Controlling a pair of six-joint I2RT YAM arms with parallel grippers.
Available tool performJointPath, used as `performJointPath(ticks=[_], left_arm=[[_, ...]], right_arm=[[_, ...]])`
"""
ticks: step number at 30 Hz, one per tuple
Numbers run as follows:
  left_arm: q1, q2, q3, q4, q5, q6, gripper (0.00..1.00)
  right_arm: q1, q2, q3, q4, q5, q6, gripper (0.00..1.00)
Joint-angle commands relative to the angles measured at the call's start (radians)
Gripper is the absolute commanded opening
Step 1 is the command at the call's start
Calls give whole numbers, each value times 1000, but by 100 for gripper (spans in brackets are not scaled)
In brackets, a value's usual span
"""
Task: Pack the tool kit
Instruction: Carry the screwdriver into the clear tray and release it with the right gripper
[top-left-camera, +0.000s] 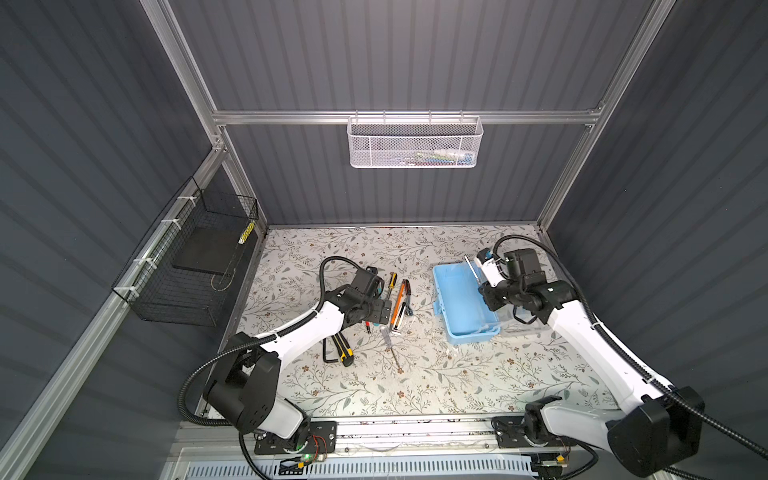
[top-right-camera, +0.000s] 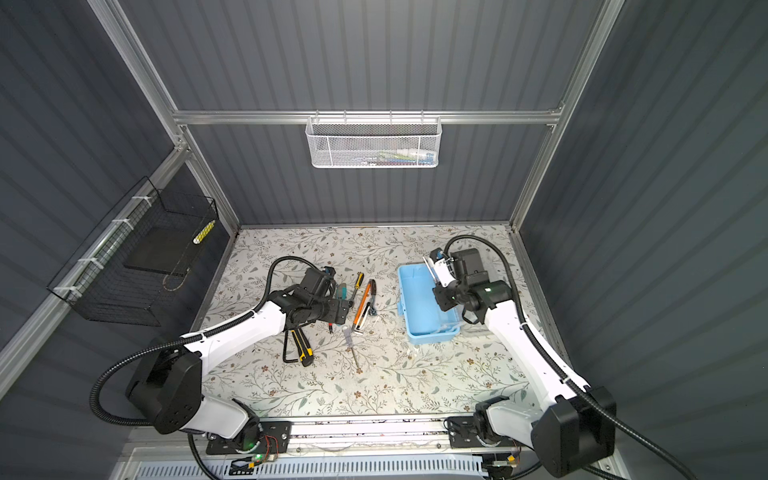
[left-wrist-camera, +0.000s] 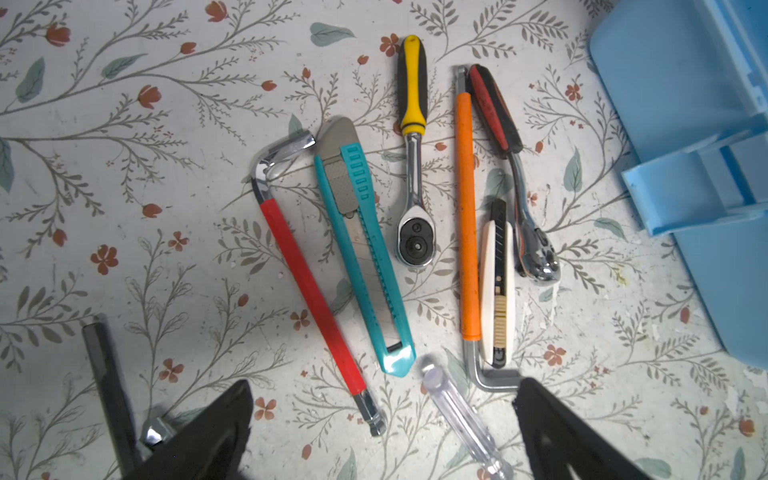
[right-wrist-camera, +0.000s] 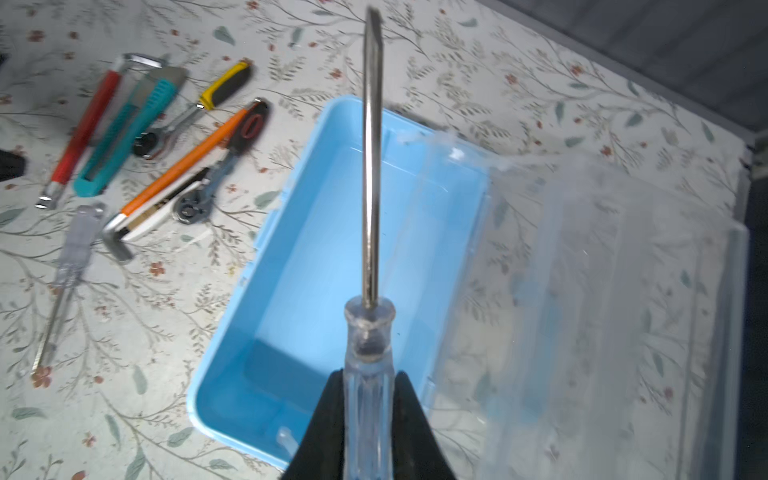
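My right gripper is higher than the lid's empty outer section (right-wrist-camera: 676, 336), which is past the box (right-wrist-camera: 316, 257). Next, it will turn, move toward the side and down, and release there.
The tool kit's light blue box (top-left-camera: 461, 303) (right-wrist-camera: 316, 257) stands open on the right of the table, its clear lid (right-wrist-camera: 602, 311) folded out flat beside it. My right gripper (right-wrist-camera: 368, 382) (top-left-camera: 484, 270) is shut on a clear-handled screwdriver (right-wrist-camera: 371, 166), held above the box with the blade pointing away. My left gripper (left-wrist-camera: 382, 388) (top-left-camera: 384, 311) hangs open over the loose tools: a red-sleeved hex key (left-wrist-camera: 307, 291), a teal utility knife (left-wrist-camera: 361, 257), a yellow ratchet (left-wrist-camera: 413, 145), an orange-sleeved hex key (left-wrist-camera: 467, 216), a white knife (left-wrist-camera: 496, 291) and a second clear screwdriver (left-wrist-camera: 457, 411).
A yellow-black utility knife (top-left-camera: 343, 349) and a black hex key (left-wrist-camera: 108, 382) lie under the left forearm. A white mesh basket (top-left-camera: 415, 143) hangs on the back rail. A black wire basket (top-left-camera: 187, 266) hangs on the left wall.
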Motion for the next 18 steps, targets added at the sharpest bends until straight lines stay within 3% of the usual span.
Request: performJointPath(ticks=[1, 7, 18], left_arm=[[-45, 15, 43, -29, -39, 116, 100], [-129, 18, 41, -17, -87, 227, 100], [-172, 52, 47, -14, -93, 274, 100]], right_arm=[[-84, 18, 27, -85, 26, -2, 9], [-217, 60, 54, -96, 73, -9, 8], [-323, 119, 94, -110, 115, -33, 8]])
